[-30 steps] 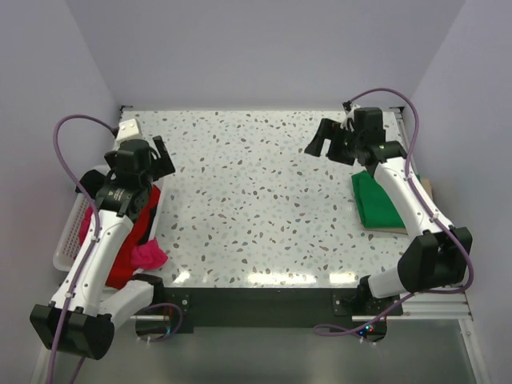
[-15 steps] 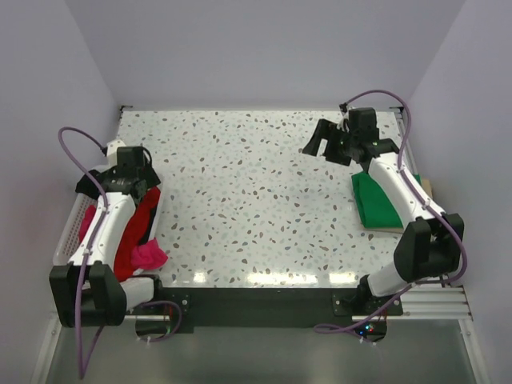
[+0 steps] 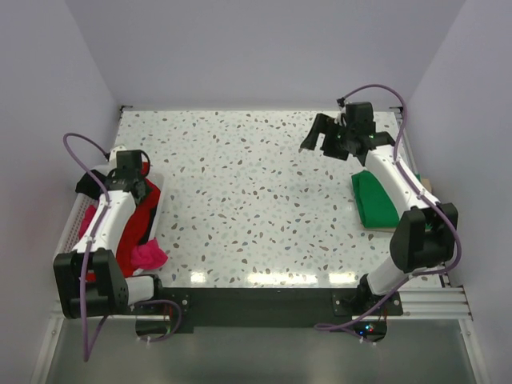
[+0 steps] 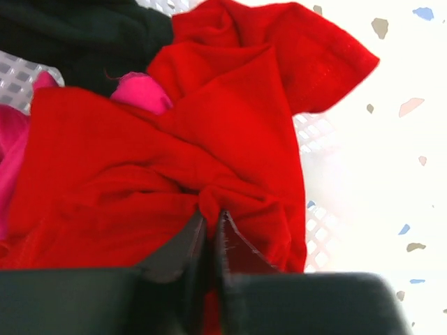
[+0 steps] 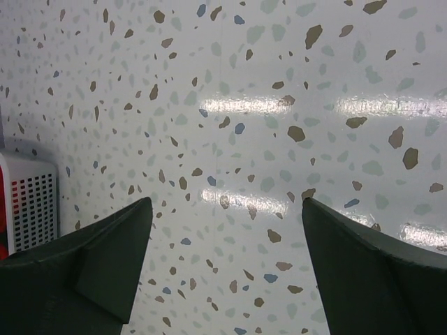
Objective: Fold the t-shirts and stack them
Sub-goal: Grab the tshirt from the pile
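Note:
The left gripper needs to raise the red cloth next, swing it to the right in the top view, over the clear tabletop, and let it go.
The red t-shirt (image 3: 138,226) (image 4: 140,160) lies crumpled over the white basket's (image 3: 67,240) right side. My left gripper (image 3: 134,182) (image 4: 209,215) is down in it, shut on a pinched fold of red cloth. A magenta pink t-shirt (image 3: 150,255) (image 4: 140,91) pokes out beside the red one, and a black t-shirt (image 4: 77,35) lies behind them. The green t-shirt (image 3: 378,200) rests folded at the table's right edge. My right gripper (image 3: 318,138) (image 5: 227,202) hovers open over bare tabletop at the back right, holding nothing.
The speckled tabletop (image 3: 256,200) spreads between the two arms. The basket's slotted wall (image 4: 316,225) (image 5: 31,202) stands at the table's left edge. A brown board edge (image 3: 426,187) shows under the green shirt. Walls close in at left, back and right.
My left arm has dropped into the basket and its gripper has gone from open to shut on the red t-shirt. The right gripper has shifted slightly toward the back.

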Robot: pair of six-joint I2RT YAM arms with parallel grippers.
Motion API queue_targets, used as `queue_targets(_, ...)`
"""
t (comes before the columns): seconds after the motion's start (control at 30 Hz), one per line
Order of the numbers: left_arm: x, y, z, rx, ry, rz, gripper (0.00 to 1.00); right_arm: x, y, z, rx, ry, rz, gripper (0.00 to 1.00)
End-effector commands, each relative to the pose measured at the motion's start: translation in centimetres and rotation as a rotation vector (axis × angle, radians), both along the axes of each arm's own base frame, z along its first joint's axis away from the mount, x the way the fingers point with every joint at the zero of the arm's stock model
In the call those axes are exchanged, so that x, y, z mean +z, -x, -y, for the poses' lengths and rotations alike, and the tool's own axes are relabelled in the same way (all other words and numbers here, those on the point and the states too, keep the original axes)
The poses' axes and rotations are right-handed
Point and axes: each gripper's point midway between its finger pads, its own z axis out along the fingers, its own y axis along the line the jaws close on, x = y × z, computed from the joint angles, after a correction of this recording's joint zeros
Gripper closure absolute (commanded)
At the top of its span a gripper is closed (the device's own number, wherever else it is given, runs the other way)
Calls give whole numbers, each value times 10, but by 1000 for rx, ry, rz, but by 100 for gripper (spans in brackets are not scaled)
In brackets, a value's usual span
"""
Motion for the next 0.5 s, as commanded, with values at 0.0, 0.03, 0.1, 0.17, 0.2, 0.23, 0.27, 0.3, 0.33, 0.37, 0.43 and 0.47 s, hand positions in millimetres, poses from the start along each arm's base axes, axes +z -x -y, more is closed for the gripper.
queue_targets(0.0, 41, -26, -1, -22, -1, 123, 97, 25, -16, -3, -3, -10, 77, 9)
queue_targets(0.03, 52, -30, -1, -29, -1, 145, 99, 27, -18, -4, -4, -12, 80, 9)
queue_targets(0.1, 91, -40, -1, -45, -14, 222, 100, 28, -19, -4, -1, -8, 78, 9)
queue_targets(0.17, 120, -48, 3, -77, -19, 289, 100, 34, -21, -4, 1, -7, 88, 9)
queue_targets(0.2, 153, -56, 6, -116, -26, 377, 100, 38, -22, -4, 1, -4, 96, 9)
queue_targets(0.23, 165, -57, 10, -136, -16, 410, 100, 38, -22, -4, 0, -2, 96, 9)
queue_targets(0.27, 188, -65, 15, -181, -29, 485, 100, 41, -22, -2, -6, 3, 106, 9)
queue_targets(0.3, 219, -66, 21, -224, -35, 569, 100, 43, -22, -1, -10, 3, 116, 9)
queue_targets(0.33, 239, -71, 37, -312, -13, 632, 100, 42, -21, 0, -17, 9, 118, 9)
queue_targets(0.37, 266, -75, 44, -365, -27, 715, 100, 43, -21, 2, -25, 10, 123, 9)
queue_targets(0.43, 320, -77, 71, -527, -6, 850, 100, 41, -18, 4, -30, 13, 127, 9)
queue_targets(0.47, 344, -78, 81, -583, 0, 914, 100, 42, -18, 5, -34, 14, 130, 9)
